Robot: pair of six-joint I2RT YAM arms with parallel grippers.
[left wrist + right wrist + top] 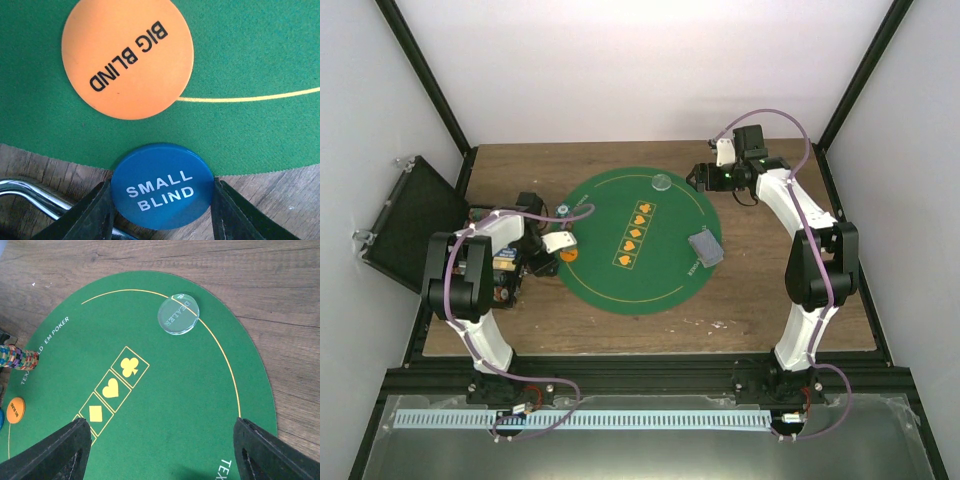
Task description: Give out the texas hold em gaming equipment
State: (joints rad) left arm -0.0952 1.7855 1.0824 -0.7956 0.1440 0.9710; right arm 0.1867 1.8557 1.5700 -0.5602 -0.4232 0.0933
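My left gripper will carry the blue disc to the right in the top view and release it there, because bare mat shows by the deck's near corner (690,277).
A blue disc (161,187) marked SMALL BLIND is held up in my left gripper, above the edge of the green mat (250,50). My left gripper (162,186) is shut on it, with a finger pressed against each side. Just beyond it an orange disc (127,57) marked BIG BLIND lies flat on the mat. In the top view my left gripper (563,245) is at the mat's left edge. A clear disc (178,314) sits on the mat's far rim. My right gripper (160,440) hovers open and empty over the mat near that disc. A grey-blue deck of cards (705,248) lies on the mat's right side.
A black hard case (410,215) stands open at the far left, on the table, with its lid over the edge. A stack of coloured chips (19,358) sits by the mat's left side. A row of orange suit marks (634,233) runs down the mat's middle.
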